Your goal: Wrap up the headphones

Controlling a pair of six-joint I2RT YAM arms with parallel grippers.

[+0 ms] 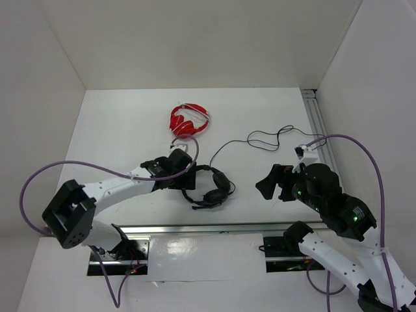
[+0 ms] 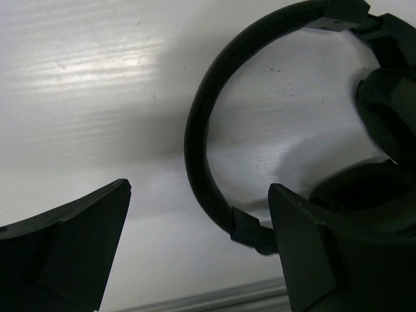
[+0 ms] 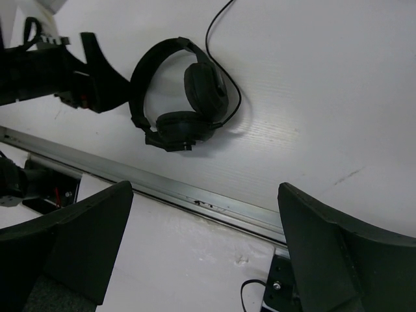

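My left gripper lowers outward onto the headband's padded curve (image 2: 209, 86) next; it lies below and outward of the gripper, and bare tabletop on both sides admits the fingers.
The black headphones (image 1: 209, 186) lie flat on the white table, near the front rail. Their thin cable (image 1: 260, 140) runs back and right toward the right wall. My left gripper (image 1: 184, 177) is open at the headband's left side. In the left wrist view the headband (image 2: 198, 130) curves between the open fingers (image 2: 78, 247) and nothing is gripped; the earcups (image 2: 390, 104) lie to the right. My right gripper (image 1: 264, 186) is open and empty, to the right of the headphones and apart from them. The right wrist view shows the headphones (image 3: 175, 97) and cable (image 3: 218, 19) far ahead.
Smaller red headphones (image 1: 189, 120) lie behind the left gripper. A metal rail (image 1: 214, 227) runs along the table's front edge and also shows in the right wrist view (image 3: 195, 195). Another rail (image 1: 318, 123) runs along the right wall. White walls enclose three sides.
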